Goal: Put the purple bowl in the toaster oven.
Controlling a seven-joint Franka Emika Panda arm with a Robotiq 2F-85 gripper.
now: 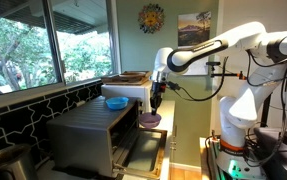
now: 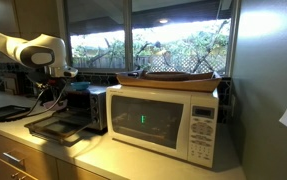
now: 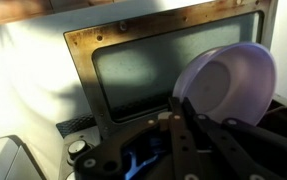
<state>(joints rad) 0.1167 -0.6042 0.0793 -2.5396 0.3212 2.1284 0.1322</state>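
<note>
The bowl still hangs over the oven's door, so next I will turn, carry it into the oven's opening beside my gripper and release the bowl's rim.
My gripper is shut on the rim of the purple bowl and holds it tilted above the open drop-down door of the toaster oven. In the wrist view the bowl hangs from the closed fingers, with the door's glass pane below it. In an exterior view the arm reaches down in front of the oven, whose door lies flat. The bowl is visible there.
A bright blue bowl sits on top of the oven. A white microwave with a wooden tray on top stands beside the oven. Windows run behind the counter. The robot's base stands close by.
</note>
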